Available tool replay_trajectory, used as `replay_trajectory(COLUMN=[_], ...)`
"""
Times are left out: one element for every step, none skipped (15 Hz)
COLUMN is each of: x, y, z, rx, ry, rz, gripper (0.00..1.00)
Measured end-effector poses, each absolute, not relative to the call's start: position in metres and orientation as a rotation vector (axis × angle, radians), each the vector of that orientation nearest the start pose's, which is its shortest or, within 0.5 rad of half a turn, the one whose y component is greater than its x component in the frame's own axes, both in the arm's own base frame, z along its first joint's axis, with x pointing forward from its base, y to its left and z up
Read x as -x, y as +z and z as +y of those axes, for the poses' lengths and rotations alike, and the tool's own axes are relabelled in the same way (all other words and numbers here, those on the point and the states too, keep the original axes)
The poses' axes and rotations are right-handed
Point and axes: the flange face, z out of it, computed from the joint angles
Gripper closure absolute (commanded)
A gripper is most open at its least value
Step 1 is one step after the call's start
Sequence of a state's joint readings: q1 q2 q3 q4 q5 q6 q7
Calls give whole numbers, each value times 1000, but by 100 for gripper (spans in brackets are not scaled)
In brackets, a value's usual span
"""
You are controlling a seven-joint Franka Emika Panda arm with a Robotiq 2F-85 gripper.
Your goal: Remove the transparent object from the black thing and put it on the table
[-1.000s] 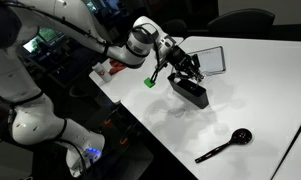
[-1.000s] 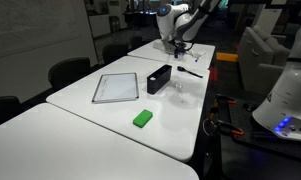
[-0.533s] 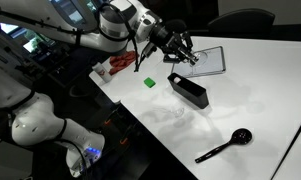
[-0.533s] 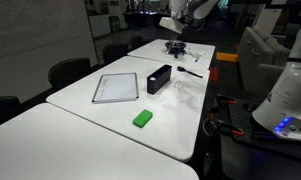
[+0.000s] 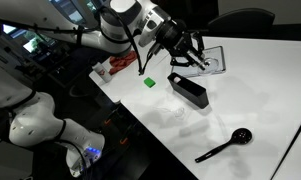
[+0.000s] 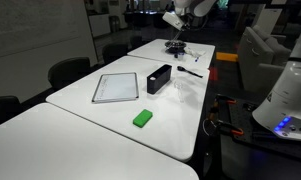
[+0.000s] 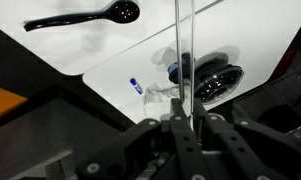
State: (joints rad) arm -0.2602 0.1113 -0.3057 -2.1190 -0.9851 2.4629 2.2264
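The tabletop spot near the spoon's head (image 5: pixel 239 111) is empty, so the robot's gripper should next move down and past the black thing to that spot and release the transparent object.
In the wrist view my gripper (image 7: pixel 187 106) is shut on the transparent object (image 7: pixel 185 50), a thin see-through tube that sticks straight out from between the fingers. In an exterior view the gripper (image 5: pixel 186 56) hangs in the air above and behind the black thing (image 5: pixel 189 90), a long glossy box on the white table (image 5: pixel 250 95). The tube is clear of the box. The box also shows in an exterior view (image 6: pixel 159 78), where the gripper (image 6: pixel 178 17) is high at the top edge and the tube is a thin line running down from it toward the pot.
A black round-headed spoon (image 5: pixel 226 145) lies near the table's front edge and shows in the wrist view (image 7: pixel 85 18). A green block (image 5: pixel 148 82) and a flat dark-edged board (image 5: pixel 212 60) lie beside the box. A dark round pot with a clear lid sits on the table beyond.
The gripper has lifted up off the black box with the tube and now hangs above and behind it. The box has stayed in place.
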Motion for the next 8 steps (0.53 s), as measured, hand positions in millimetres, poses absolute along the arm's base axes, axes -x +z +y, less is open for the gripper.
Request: replay_trajectory(x=[-496,-500,-504,-507,-511,-514,-517,-519], y=[377,367,357,347,337,327,318,313], z=[-315,-322,-329,-337,-344,-348,-351,-352], rx=[1634,1578,1526,1479,1440,1407,1392,1385], ry=[-1153,-1154,-1154,-1155,-1146,-1112,-1085,-1075], rz=[2816,2824,2832,2843,2857,2870,2876,2881], gripper=[97,97,97,97,86,86,86,86])
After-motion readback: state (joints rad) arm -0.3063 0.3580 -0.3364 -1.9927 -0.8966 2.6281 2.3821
